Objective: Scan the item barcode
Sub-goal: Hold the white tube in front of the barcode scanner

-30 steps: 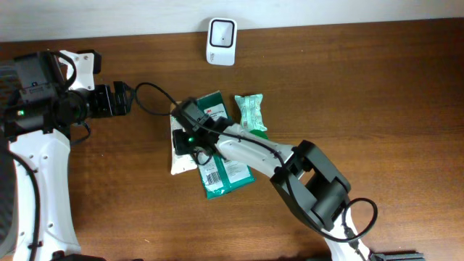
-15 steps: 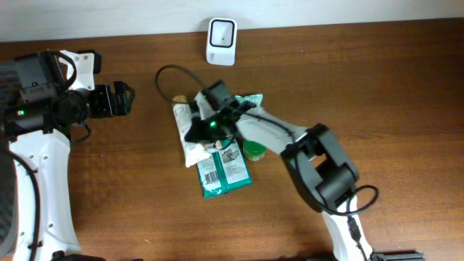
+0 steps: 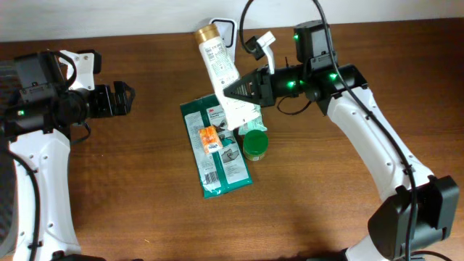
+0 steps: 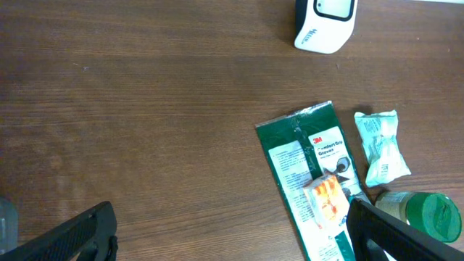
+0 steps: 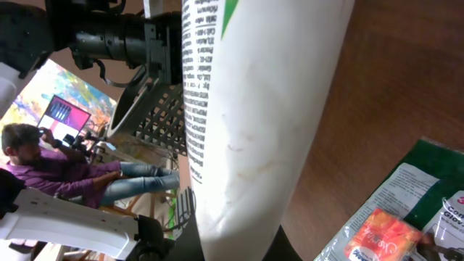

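Note:
The empty tabletop is below my right gripper and to its right in the overhead view, so I should swing that way next and lower the tube, then release it.
My right gripper is shut on the lower end of a white tube with a gold cap, held in the air and tilted toward the back edge. In the right wrist view the tube fills the frame between the dark fingers, with printed text on its side. The white scanner stands at the back edge, partly hidden behind the tube; it shows in part in the left wrist view. My left gripper hovers open at the far left with nothing in it.
A green flat packet lies mid-table with a small orange pack on it. Beside it stands a green-lidded jar, and a pale green sachet lies close by. A black cable loops above the right arm.
The right arm has lifted the white tube off the pile and swung it up and back toward the scanner. The green packet shifted on the table. The left arm has not moved.

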